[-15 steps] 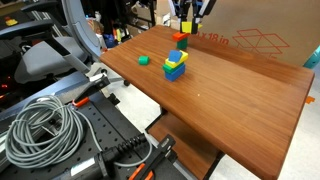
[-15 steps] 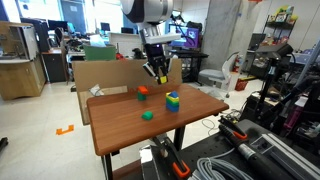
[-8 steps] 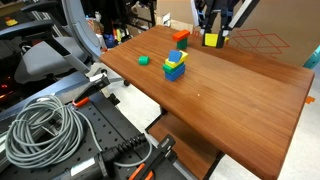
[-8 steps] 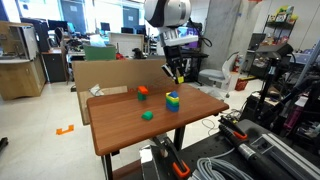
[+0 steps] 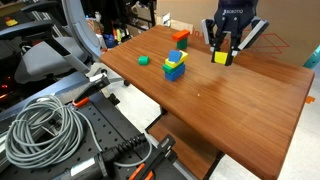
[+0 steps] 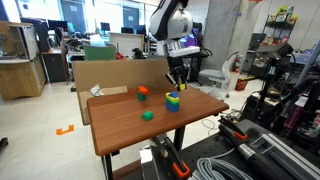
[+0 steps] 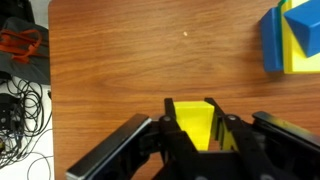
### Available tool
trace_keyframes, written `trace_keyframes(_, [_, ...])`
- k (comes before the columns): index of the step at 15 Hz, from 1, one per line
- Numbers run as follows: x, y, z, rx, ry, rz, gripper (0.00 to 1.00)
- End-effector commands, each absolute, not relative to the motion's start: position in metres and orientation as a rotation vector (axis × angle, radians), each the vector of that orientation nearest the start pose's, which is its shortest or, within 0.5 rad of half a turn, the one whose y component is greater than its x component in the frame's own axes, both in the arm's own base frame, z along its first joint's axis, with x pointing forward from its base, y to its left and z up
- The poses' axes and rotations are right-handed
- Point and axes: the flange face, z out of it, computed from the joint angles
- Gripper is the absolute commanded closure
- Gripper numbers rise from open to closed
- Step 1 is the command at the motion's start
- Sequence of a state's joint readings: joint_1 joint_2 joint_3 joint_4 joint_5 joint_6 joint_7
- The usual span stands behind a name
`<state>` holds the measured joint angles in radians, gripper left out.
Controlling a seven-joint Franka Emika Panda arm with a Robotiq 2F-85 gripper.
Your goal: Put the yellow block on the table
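Note:
The yellow block is above bare wood on the table, clear of the stack. My gripper should lower it to that open patch of table next and release it there.
My gripper [image 5: 221, 55] is shut on the yellow block [image 5: 220, 56] and holds it a little above the reddish-brown table [image 5: 230, 100], to the right of the block stack. In the wrist view the yellow block [image 7: 195, 124] sits between the black fingers of the gripper [image 7: 196, 128], with bare wood below. In an exterior view the gripper [image 6: 177, 80] hangs over the table's far side [image 6: 130, 125], and the block is clearly visible there.
A stack of blue, yellow and green blocks [image 5: 176, 65] stands on the table and shows in the wrist view [image 7: 293, 38]. A red block [image 5: 181, 39] and a small green block [image 5: 143, 60] lie beyond. A cardboard box [image 5: 265, 35] stands behind. A coiled grey cable [image 5: 45, 125] lies on the black workbench.
My gripper has moved to the right and downward with the yellow block, from above the red block toward the table surface past the stack.

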<state>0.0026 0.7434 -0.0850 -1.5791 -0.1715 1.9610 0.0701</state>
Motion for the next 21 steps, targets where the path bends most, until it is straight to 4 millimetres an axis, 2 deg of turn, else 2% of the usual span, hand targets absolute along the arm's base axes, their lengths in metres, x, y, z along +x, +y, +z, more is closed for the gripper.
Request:
trace_keyframes(1, [0.675,-0.072,0.154,-3.264,0.076,0.595,0.91])
trace_keyframes(5, [0.684,-0.076,0.131,-3.253,0.071,0.634,0.91])
trace_keyframes(8, [0.687,-0.074,0.131,-3.256,0.058,0.652,0.91])
trace_keyframes(9, [0.686,-0.074,0.133,-3.252,0.055,0.661,0.63])
trace_keyframes(10, [0.684,-0.074,0.136,-3.251,0.038,0.667,0.4])
trace_keyframes(11, [0.681,-0.073,0.141,-3.256,0.016,0.669,0.34])
trace_keyframes(13, [0.673,-0.071,0.156,-3.265,-0.016,0.629,0.19])
trace_keyframes(16, [0.654,-0.065,0.19,-3.277,-0.081,0.56,0.01])
trace_keyframes(21, [0.624,-0.049,0.262,-3.285,-0.149,0.313,0.0])
